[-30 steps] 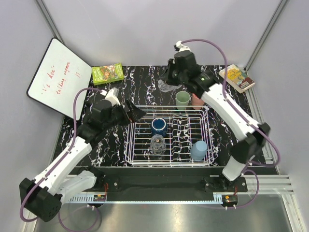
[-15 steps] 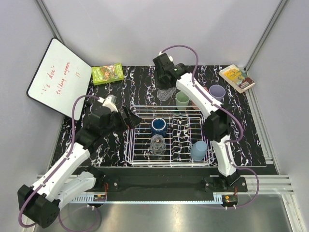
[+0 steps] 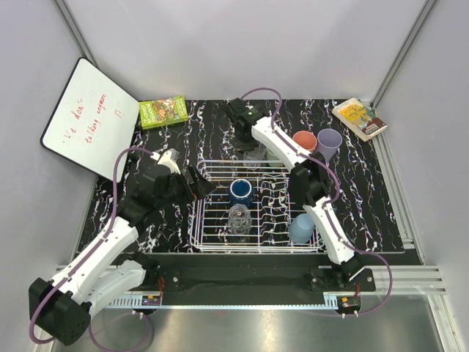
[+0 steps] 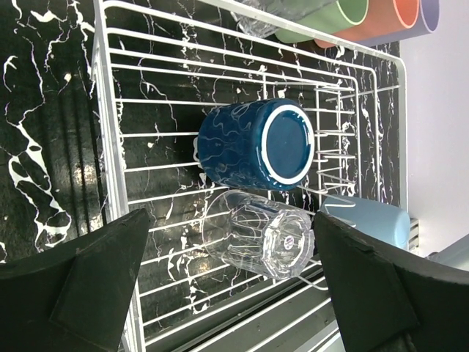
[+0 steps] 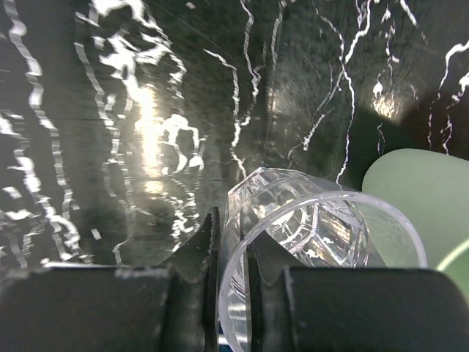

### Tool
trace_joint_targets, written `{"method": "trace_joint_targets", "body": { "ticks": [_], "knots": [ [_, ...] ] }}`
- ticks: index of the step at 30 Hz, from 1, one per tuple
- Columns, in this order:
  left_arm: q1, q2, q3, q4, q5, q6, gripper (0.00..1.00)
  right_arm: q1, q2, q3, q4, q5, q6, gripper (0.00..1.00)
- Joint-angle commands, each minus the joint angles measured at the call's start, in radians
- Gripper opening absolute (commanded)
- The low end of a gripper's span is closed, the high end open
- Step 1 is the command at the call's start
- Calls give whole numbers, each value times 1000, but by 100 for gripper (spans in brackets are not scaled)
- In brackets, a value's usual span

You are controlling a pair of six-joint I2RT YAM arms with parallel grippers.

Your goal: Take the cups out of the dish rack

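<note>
I need to edge my right gripper away from the pale green cup [image 5: 418, 198] next and down to the bare tabletop, then let go, because the cup is close beside the held glass.
The white wire dish rack [image 3: 196, 220] sits mid-table. In it lie a dark blue cup [image 3: 241, 191], a clear glass [image 3: 238, 218] and a light blue-grey cup [image 3: 301, 228]. A salmon-pink cup [image 3: 303, 141] and a lavender cup [image 3: 329, 143] stand behind the rack. My right gripper [image 3: 253, 147] is shut on the wall of a second clear glass [image 5: 322, 235], held beside the pale green cup [image 5: 418, 198]. My left gripper [image 4: 234, 293] is open over the rack's left side. The racked clear glass [image 4: 256, 235] lies between its fingers, with the dark blue cup [image 4: 256, 143] beyond.
A whiteboard [image 3: 88, 117] leans at the back left. A green box [image 3: 163, 111] lies at the back, and a yellow book [image 3: 359, 117] at the back right. The right arm's links cross over the rack's right half.
The right arm has lowered at the back middle, and its clear glass has come down close to the rack's back edge. The salmon and lavender cups are now uncovered. The left gripper barely shifted.
</note>
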Motion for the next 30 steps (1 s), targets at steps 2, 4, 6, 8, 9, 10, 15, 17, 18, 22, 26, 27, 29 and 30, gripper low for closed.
{"method": "trace_joint_targets", "body": {
  "ticks": [2,4,6,8,9,10,15,17,18,22,26,27,29,30],
  "knots": [
    [2,4,-8,32,5,13,99,-10,14,20,-8,56,-14,0],
    [2,4,-9,32,6,13,99,-8,20,17,-1,60,-15,0],
    [2,7,-14,34,6,13,99,-8,23,8,11,64,-14,0],
    [2,7,-17,40,5,13,99,-8,22,-15,31,62,-9,0],
    [2,7,-20,37,6,11,99,-8,17,-24,39,62,-5,0],
    [2,7,-23,40,6,11,99,-8,14,-38,63,62,-5,0],
    [2,10,-38,51,12,4,99,-5,-18,-133,134,50,15,0],
    [2,9,-45,55,14,0,99,1,-26,-165,162,45,15,0],
    [2,7,-48,60,14,-1,99,3,-26,-175,169,47,15,0],
    [2,10,-57,71,20,-7,99,9,-43,-222,221,22,18,0],
    [2,9,-65,77,23,-12,99,27,-78,-282,271,17,20,0],
    [2,9,-65,80,23,-13,99,32,-81,-285,277,21,18,0],
    [2,12,-66,81,23,-13,99,49,-86,-279,289,34,8,0],
    [2,9,-66,78,22,-13,99,52,-86,-274,292,42,5,0]
  ]
}}
